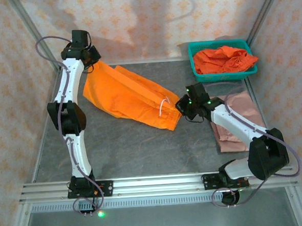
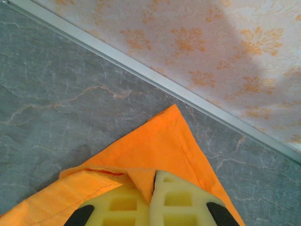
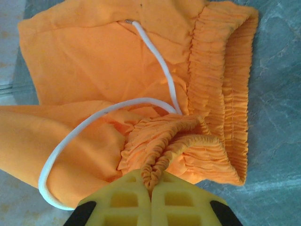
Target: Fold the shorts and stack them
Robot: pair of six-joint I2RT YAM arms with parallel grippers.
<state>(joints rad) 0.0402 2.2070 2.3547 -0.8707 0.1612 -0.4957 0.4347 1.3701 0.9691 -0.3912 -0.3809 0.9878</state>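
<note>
My left gripper next lowers the raised corner over the flat lower leg's hem corner [image 1: 117, 69] [image 2: 171, 114], below toward the far wall, and releases to stack the legs.
A pair of bright orange shorts [image 1: 127, 94] lies stretched diagonally across the table's middle, its pale drawstring [image 1: 163, 106] near the waistband end. My left gripper [image 1: 92, 60] is shut on the far hem corner [image 2: 146, 181], at the back left. My right gripper [image 1: 183, 107] is shut on the bunched elastic waistband [image 3: 162, 165], with the white drawstring [image 3: 94, 122] looping beside it. A folded dusty pink shorts [image 1: 237, 120] lies flat at the right, partly under the right arm. More orange shorts [image 1: 223, 59] are crumpled in the teal basket.
The teal plastic basket [image 1: 195, 64] stands at the back right corner. Patterned walls enclose the table on three sides, with a metal rail [image 2: 155, 77] along the back wall close to the left gripper. Bare grey tabletop [image 1: 143, 149] lies in front of the shorts.
</note>
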